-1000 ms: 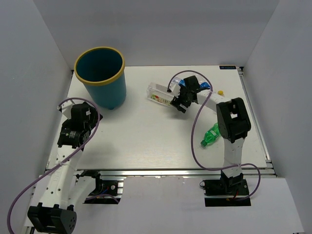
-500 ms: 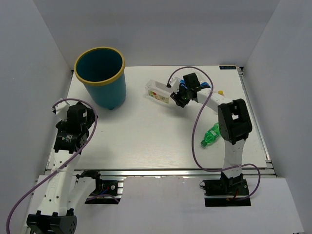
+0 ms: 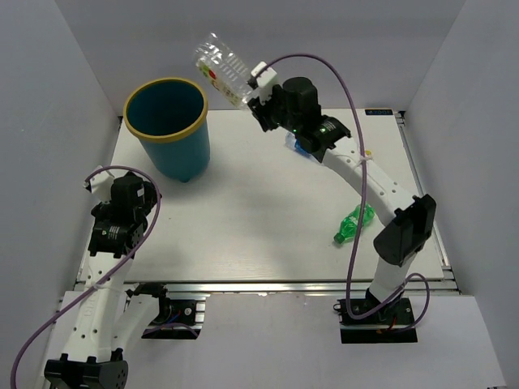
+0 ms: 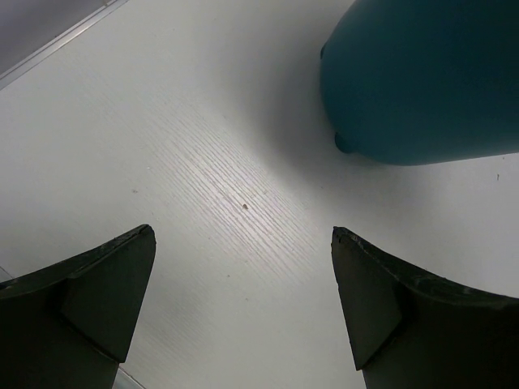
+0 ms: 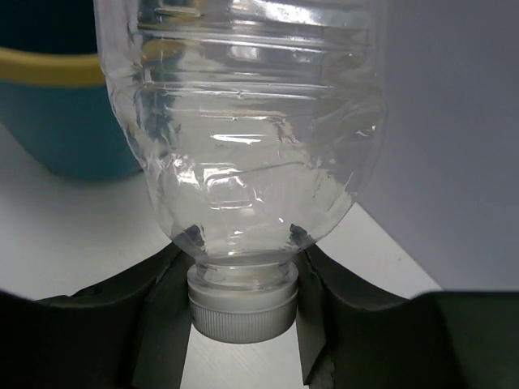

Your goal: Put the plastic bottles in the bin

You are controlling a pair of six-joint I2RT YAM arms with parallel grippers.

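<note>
My right gripper should move the bottle to the left in the top view, over the bin's open top (image 3: 165, 108) (image 5: 49, 26), and then let it go, because the bottle is still hanging beside the bin's rim.
My right gripper (image 3: 258, 96) (image 5: 241, 275) is shut on the neck of a clear squarish white-labelled plastic bottle (image 3: 220, 69) (image 5: 243, 121), just above its white cap (image 5: 241, 304). The bottle hangs in the air, tilted up and to the left, right of the bin's rim. The bin (image 3: 166, 121) (image 5: 49, 105) (image 4: 422, 81) is teal with a yellow rim and stands at the back left of the table. A green bottle (image 3: 353, 223) lies at the right. A blue-labelled bottle (image 3: 300, 146) peeks out under the right arm. My left gripper (image 3: 122, 188) (image 4: 243, 235) is open and holds nothing, near the bin's base.
White walls enclose the table on three sides. The right arm (image 3: 365, 174) stretches diagonally over the table's back right. A purple cable (image 3: 328, 69) arcs above that arm. The table's front edge is a metal rail (image 3: 259, 285).
The right gripper closed on the clear bottle's neck and lifted it off the table, up and left toward the bin. The left arm pulled back slightly, then held still.
</note>
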